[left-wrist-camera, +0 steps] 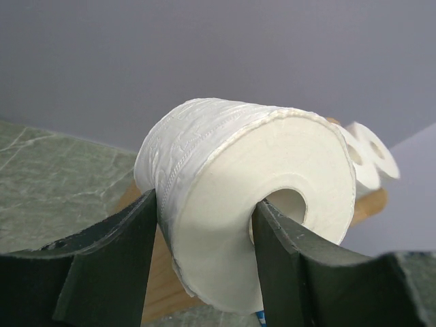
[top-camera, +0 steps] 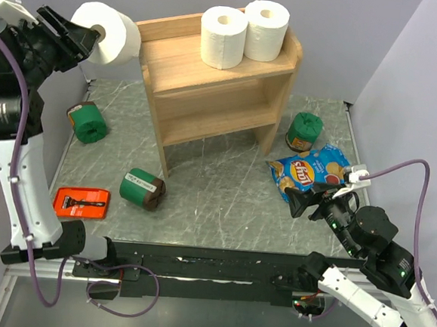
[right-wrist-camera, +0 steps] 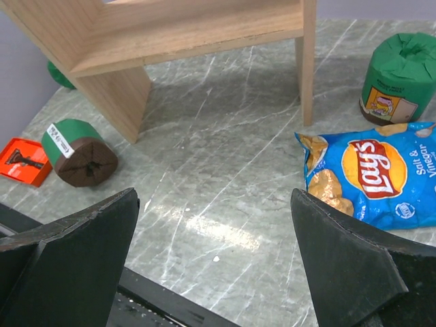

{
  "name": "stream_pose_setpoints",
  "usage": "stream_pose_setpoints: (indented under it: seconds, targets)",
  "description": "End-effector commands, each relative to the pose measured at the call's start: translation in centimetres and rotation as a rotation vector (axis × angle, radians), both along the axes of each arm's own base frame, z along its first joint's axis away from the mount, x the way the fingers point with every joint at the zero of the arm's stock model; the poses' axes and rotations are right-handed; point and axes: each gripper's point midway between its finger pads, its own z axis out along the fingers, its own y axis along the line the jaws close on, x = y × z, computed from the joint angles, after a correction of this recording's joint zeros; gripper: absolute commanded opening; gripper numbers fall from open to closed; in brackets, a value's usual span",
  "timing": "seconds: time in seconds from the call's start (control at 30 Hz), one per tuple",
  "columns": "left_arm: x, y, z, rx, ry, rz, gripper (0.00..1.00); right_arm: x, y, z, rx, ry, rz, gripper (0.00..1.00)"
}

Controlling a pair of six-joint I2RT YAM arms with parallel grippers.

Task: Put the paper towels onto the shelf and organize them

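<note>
Next I need to move my left gripper to the right in the top view and down, then release the roll, as the top shelf's empty end (top-camera: 174, 58) lies lower that way.
My left gripper (top-camera: 94, 34) is shut on a white paper towel roll (top-camera: 116, 36), held high in the air just left of the wooden shelf (top-camera: 180, 92). In the left wrist view one finger sits in the core hole of the roll (left-wrist-camera: 225, 177) and the other presses its outer side. Two more white rolls (top-camera: 223, 37) (top-camera: 266, 29) stand side by side on the shelf's top tier at the right. My right gripper (top-camera: 311, 203) is open and empty, low over the table at the front right, beside the chips bag.
Green cylindrical packages lie on the table: one at the left (top-camera: 87, 121), one at the front left (top-camera: 142, 188), one right of the shelf (top-camera: 303, 131). A blue Lay's chips bag (top-camera: 312, 171) lies at the right. An orange razor pack (top-camera: 81, 202) lies at the front left.
</note>
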Motion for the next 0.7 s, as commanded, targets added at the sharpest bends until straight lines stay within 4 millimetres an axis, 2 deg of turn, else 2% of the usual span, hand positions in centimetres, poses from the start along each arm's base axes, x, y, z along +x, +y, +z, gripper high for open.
stream_pose_setpoints:
  seconds: [0.0,0.2,0.3,0.37,0.47,0.5,0.57,0.6,0.67]
  targets:
    - [-2.9,-2.5,3.9,-0.007,-0.144,-0.116,0.5,-0.6,-0.2,1.6,0.057,-0.02,0.004,1.0]
    - [-4.4,-4.5,5.2,-0.05,-0.183,-0.226,0.48,-0.5,-0.3,1.5,0.051,-0.018,-0.002,1.0]
    - [-4.2,-5.0,5.5,-0.064,-0.186,-0.251,0.47,-0.4,-0.2,1.5,0.049,-0.019,-0.001,1.0]
    - [-3.8,-5.3,5.4,-0.073,-0.179,-0.267,0.47,-0.4,-0.2,1.6,0.05,-0.019,0.0,0.99]
    - [-3.4,-6.8,5.5,-0.087,-0.166,-0.303,0.47,-0.2,-0.1,1.4,0.045,-0.016,-0.003,1.0]
    - [-2.7,-7.0,5.2,-0.088,-0.15,-0.306,0.47,-0.2,-0.1,1.4,0.045,-0.016,-0.004,1.0]
    - [-2.7,-7.9,5.6,-0.084,-0.154,-0.318,0.48,-0.2,-0.2,1.3,0.041,-0.017,-0.005,1.0]
    - [-1.8,-7.8,5.1,-0.085,-0.133,-0.298,0.48,-0.2,-0.2,1.2,0.041,-0.015,-0.007,1.0]
    - [-1.4,-7.9,5.0,-0.091,-0.128,-0.293,0.48,-0.2,-0.2,1.4,0.043,-0.019,-0.007,1.0]
